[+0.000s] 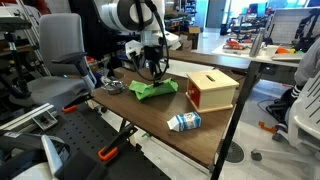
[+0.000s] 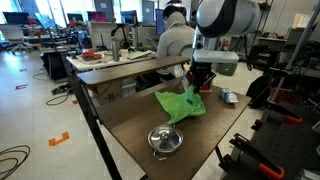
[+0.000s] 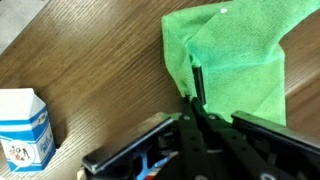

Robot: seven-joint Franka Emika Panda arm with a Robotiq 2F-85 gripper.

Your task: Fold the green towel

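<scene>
I need to bring my gripper across the towel to the right in the wrist view next and release the towel's held edge over its opposite side [image 2: 169,104] [image 3: 266,82], because that side lies open.
The green towel [image 1: 153,90] lies rumpled on the wooden table, next to the wooden box [image 1: 212,90]. It also shows in an exterior view [image 2: 181,104] and in the wrist view [image 3: 235,55]. My gripper [image 1: 153,70] is right above it, also seen in an exterior view [image 2: 200,84]. In the wrist view the fingers [image 3: 197,92] are closed together on the towel's left edge. That edge is raised a little off the table toward the fingers.
A small blue and white carton [image 1: 184,122] lies near the table's front edge, also in the wrist view [image 3: 22,130]. A metal pot [image 2: 165,139] sits on the table [image 2: 130,120] beside the towel. A person sits at a desk behind [image 2: 175,40].
</scene>
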